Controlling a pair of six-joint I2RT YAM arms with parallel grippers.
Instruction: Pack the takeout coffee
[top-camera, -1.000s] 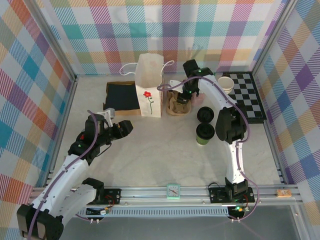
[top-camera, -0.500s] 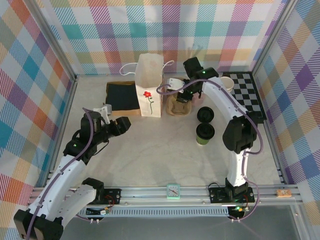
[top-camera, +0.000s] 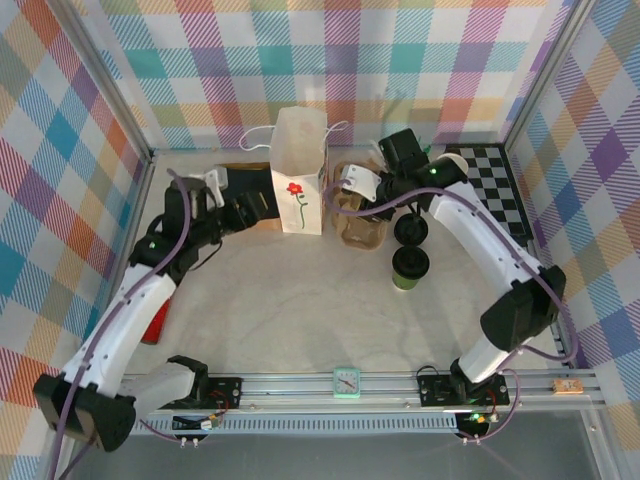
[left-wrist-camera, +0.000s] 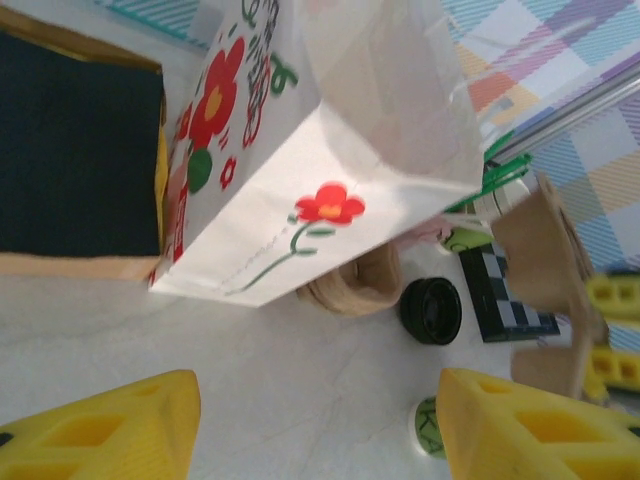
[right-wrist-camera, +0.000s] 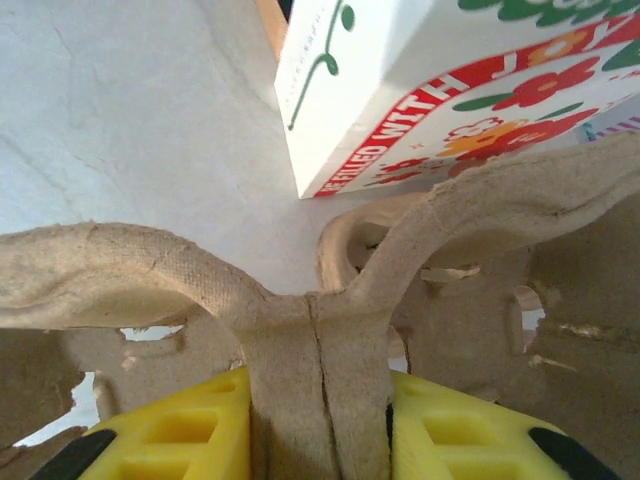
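The bag's rim is open, so my left gripper needs to move outward to it by the dark mat and turn so its fingers straddle the bag's paper.
The takeout coffee (top-camera: 409, 265), a green-and-cream cup with a black lid, stands right of the table's middle; its green side (left-wrist-camera: 432, 430) peeks out beside my left gripper's right finger. The white flower-printed bag (top-camera: 298, 170) (left-wrist-camera: 330, 150) (right-wrist-camera: 400, 80) stands upright at the back. My left gripper (top-camera: 258, 205) (left-wrist-camera: 320, 420) hangs open just left of the bag, holding nothing. My right gripper (top-camera: 365, 198) (right-wrist-camera: 320, 400) is shut on the central rib of a brown pulp cup carrier (top-camera: 360, 222) (right-wrist-camera: 320, 330) right of the bag.
A loose black lid (top-camera: 411, 229) (left-wrist-camera: 432, 310) lies between the carrier and the coffee. A lidless cup (top-camera: 450, 165) and a checkered board (top-camera: 500, 190) sit at the back right. A dark mat (top-camera: 240, 195) (left-wrist-camera: 70, 150) lies left of the bag, a red object (top-camera: 152, 325) at the left edge.
My left arm has swung away from me toward the bag's left side. My right arm has swept right, and its jaws have narrowed onto the carrier's rib.
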